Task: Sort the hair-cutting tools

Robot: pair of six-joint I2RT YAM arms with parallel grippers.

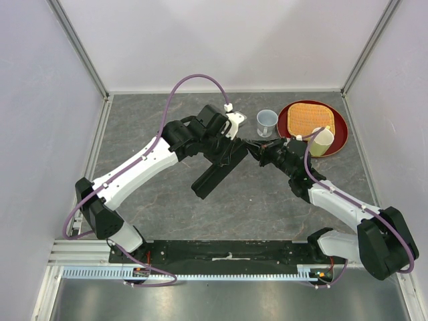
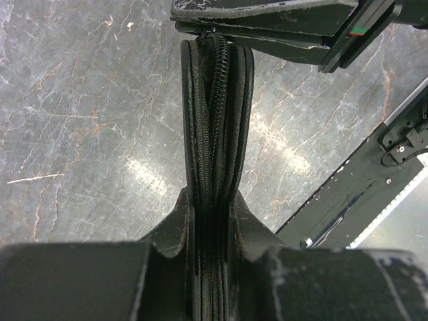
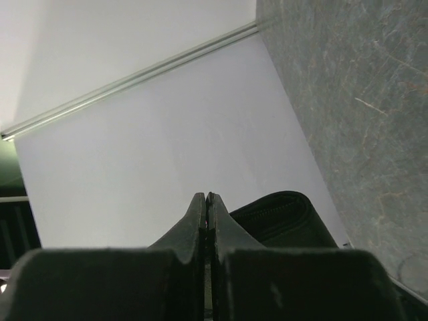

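My left gripper needs to carry the case [image 1: 215,175] to the left in the top view next, where the grey tabletop is bare, then lower and release it.
The combs and scissors are out of view. A flat black zippered case [image 1: 215,175] is held tilted above the table. My left gripper [image 1: 229,151] is shut on one end of it; the left wrist view shows the zip edge [image 2: 217,100] clamped between my fingertips, with the gripper [image 2: 212,200] around it. My right gripper [image 1: 252,146] is shut at the case's upper corner. In the right wrist view it [image 3: 206,198] pinches a thin sliver, seemingly the zipper pull, with the case [image 3: 281,215] just beside it. The right gripper also shows in the left wrist view [image 2: 267,27].
A clear cup [image 1: 267,122] stands at the back. A red plate [image 1: 340,131] at the back right holds a woven mat [image 1: 309,118] and a beige cup [image 1: 322,142]. Walls enclose the grey table [image 1: 160,221] on three sides.
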